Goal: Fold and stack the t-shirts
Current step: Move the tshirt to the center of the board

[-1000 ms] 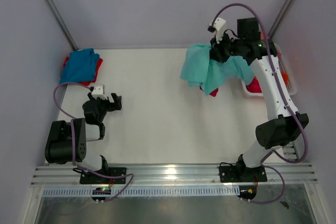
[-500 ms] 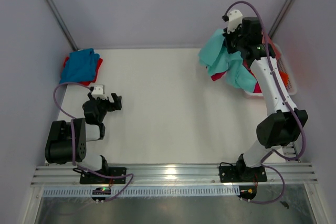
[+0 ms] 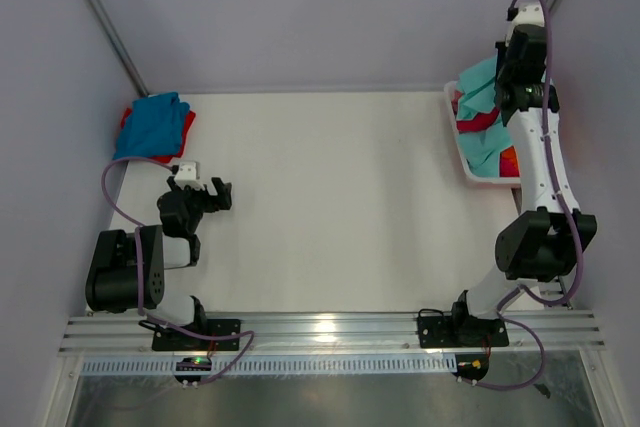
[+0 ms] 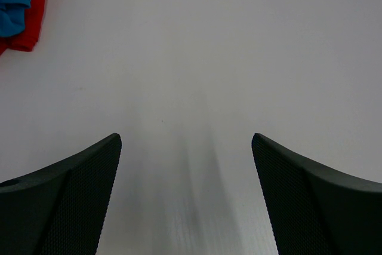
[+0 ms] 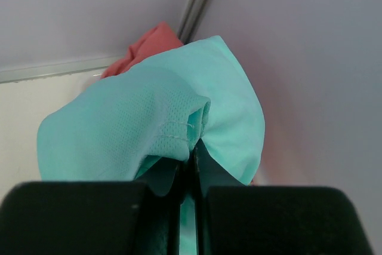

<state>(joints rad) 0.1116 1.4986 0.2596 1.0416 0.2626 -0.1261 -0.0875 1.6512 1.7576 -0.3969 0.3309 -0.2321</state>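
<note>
The robot's right hand next needs to lower to the white basket's far part below it and release the fold, because a red t-shirt crosses the teal cloth.
My right gripper [image 3: 507, 85] is shut on a fold of the mint-teal t-shirt [image 3: 478, 87], held up at the far right. The cloth hangs down over the white basket [image 3: 468, 171], with a red t-shirt [image 3: 484, 119] caught across it. In the right wrist view the teal t-shirt [image 5: 137, 123] bulges out of my shut gripper [image 5: 194, 147], and a salmon t-shirt [image 5: 150, 45] shows behind it. A blue t-shirt [image 3: 155, 122] lies on a red one [image 3: 186, 129] at the far left. My left gripper [image 3: 222, 194] stands open and empty low over the table [image 4: 186, 141].
The basket holds more cloth, an orange piece [image 3: 510, 161] among it. Walls close the space at the back and on both sides, and the right arm is close to the right wall. The blue t-shirt [image 4: 12, 4] and the red one [image 4: 37, 1] show at the top left of the left wrist view.
My right arm has swung right and back, carrying the teal t-shirt from above the table's right part to over the basket. The left arm has not moved.
</note>
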